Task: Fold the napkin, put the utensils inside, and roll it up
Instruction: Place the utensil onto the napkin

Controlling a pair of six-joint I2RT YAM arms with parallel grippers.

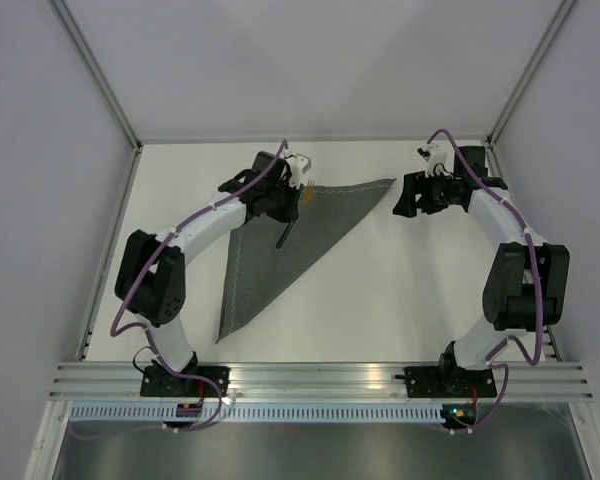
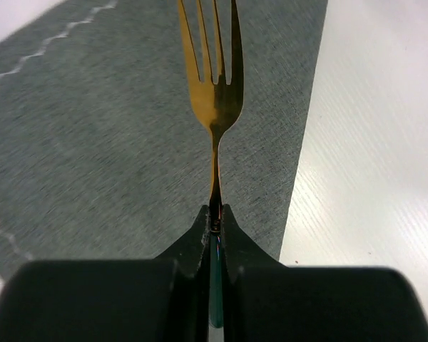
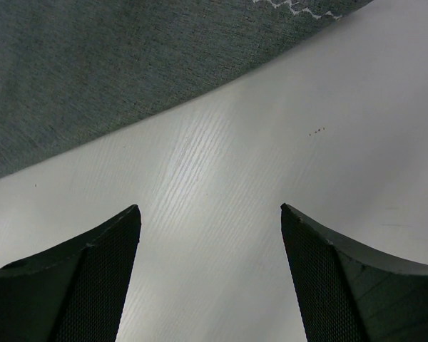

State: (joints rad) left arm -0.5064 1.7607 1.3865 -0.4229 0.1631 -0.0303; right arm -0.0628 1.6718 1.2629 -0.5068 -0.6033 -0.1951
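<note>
My left gripper goes down to its right in the top view to the cloth [image 1: 311, 244] [image 2: 269, 189] beside the napkin's long edge next. It then turns the misaligned fork parallel and releases.
The dark grey napkin [image 1: 265, 255] lies folded into a triangle on the white table [image 1: 400, 290]. My left gripper [image 1: 288, 205] hovers over the napkin's upper edge and is shut on a gold fork with a dark green handle [image 1: 284, 233]. In the left wrist view the fork [image 2: 215, 100] sticks out from the shut gripper [image 2: 215, 217], tines pointing away over the napkin [image 2: 93, 142]. My right gripper [image 1: 405, 195] is open and empty just right of the napkin's right corner. In the right wrist view it [image 3: 210, 221] is over bare table, with the napkin's edge [image 3: 114, 64] beyond it.
White walls and a metal frame enclose the table on the left, back and right. An aluminium rail [image 1: 320, 380] carrying both arm bases runs along the near edge. No other utensils show in these views.
</note>
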